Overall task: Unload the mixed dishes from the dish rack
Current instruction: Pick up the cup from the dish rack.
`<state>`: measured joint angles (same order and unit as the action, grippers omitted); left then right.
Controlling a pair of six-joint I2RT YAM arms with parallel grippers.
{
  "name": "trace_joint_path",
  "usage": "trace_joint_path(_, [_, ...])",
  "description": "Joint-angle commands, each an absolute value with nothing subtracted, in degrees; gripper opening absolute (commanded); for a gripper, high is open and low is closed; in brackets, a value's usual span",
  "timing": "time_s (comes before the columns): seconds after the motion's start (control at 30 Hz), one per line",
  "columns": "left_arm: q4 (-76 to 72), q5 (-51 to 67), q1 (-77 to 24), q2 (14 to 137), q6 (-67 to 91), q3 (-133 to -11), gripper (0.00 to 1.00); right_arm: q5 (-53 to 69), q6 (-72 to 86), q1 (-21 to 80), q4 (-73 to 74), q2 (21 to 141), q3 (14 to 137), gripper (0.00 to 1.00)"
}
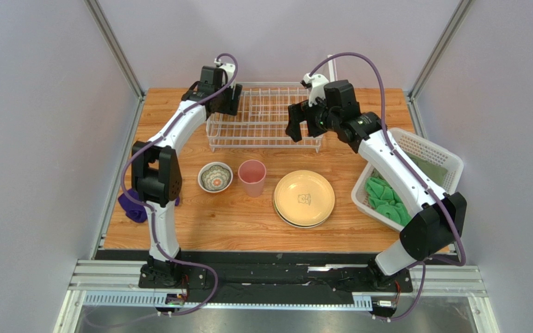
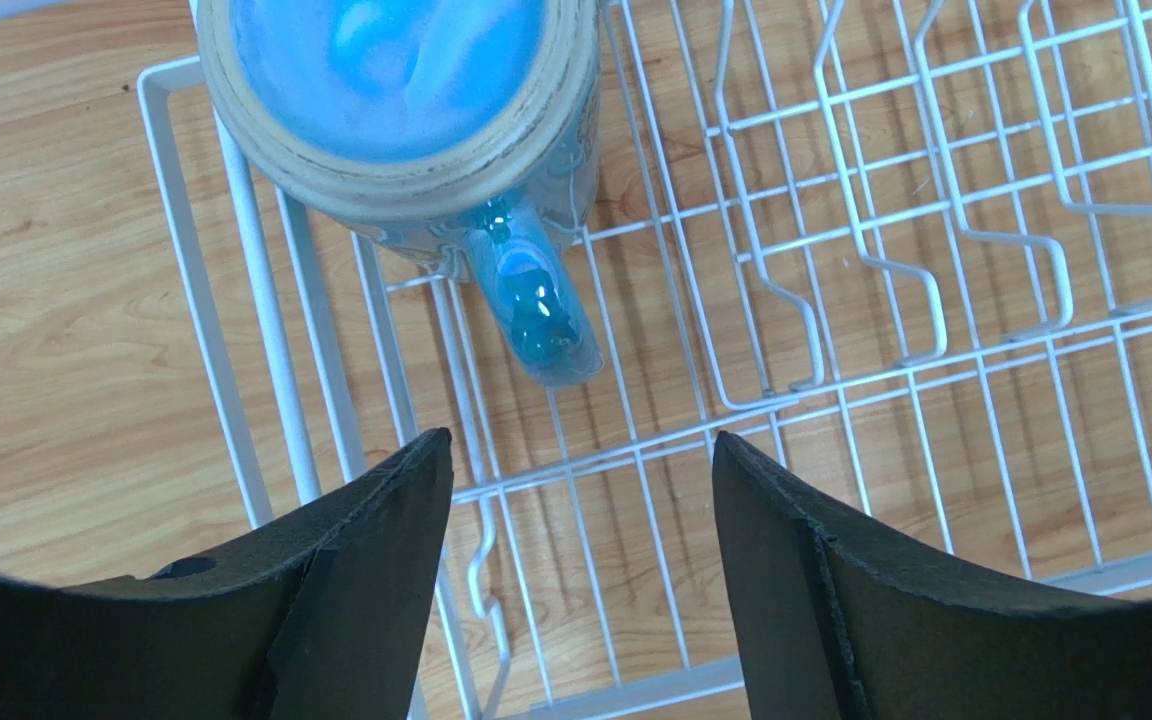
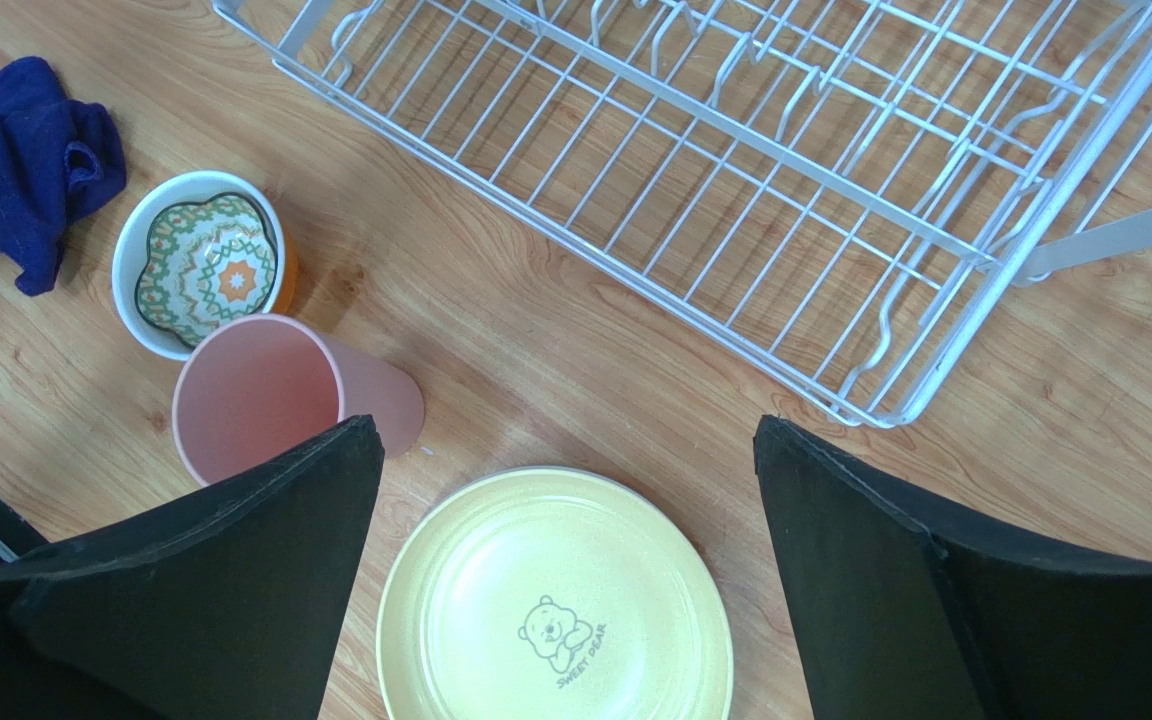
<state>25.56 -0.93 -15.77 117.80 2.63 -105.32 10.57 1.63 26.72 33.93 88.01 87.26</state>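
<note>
I should lower my left gripper to the mug's blue handle [image 2: 536,305], turn it to line up, and close around the handle's sides, because the handle sticks out toward my open fingers.
The white wire dish rack [image 1: 262,118] stands at the back of the table. A blue mug [image 2: 402,105] sits in its left end, blue base up, with the handle [image 2: 537,300] pointing toward my left gripper [image 2: 582,450]. That gripper is open and empty just above the rack [image 2: 838,300]; in the top view [image 1: 224,104] it hides the mug. My right gripper [image 3: 567,435] is open and empty near the rack's right front corner [image 1: 302,126]. On the table lie the cream-yellow plate [image 1: 304,198] stacked on another plate, the pink tumbler [image 1: 252,177] and the patterned white bowl [image 1: 215,177], with an orange rim [image 3: 286,279] showing beneath it.
A purple cloth [image 1: 134,208] lies at the table's left edge. A white lattice basket [image 1: 429,156] with green cloths [image 1: 384,198] stands at the right edge, under my right arm. Grey walls enclose the table on three sides.
</note>
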Motion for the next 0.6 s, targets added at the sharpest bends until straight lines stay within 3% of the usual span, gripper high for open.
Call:
trace_joint_path(0.0, [22.4,-3.2,-16.0,119.7,5.7,-109.6,0.71,9.7,0.8,26.3,32.8,86.0,87.2,0.99])
trace_joint_path(0.57, [19.3,-9.1,-15.9,127.5,10.0,-112.8,0.61,11.2,0.4,25.2,33.0,86.9,86.8,0.99])
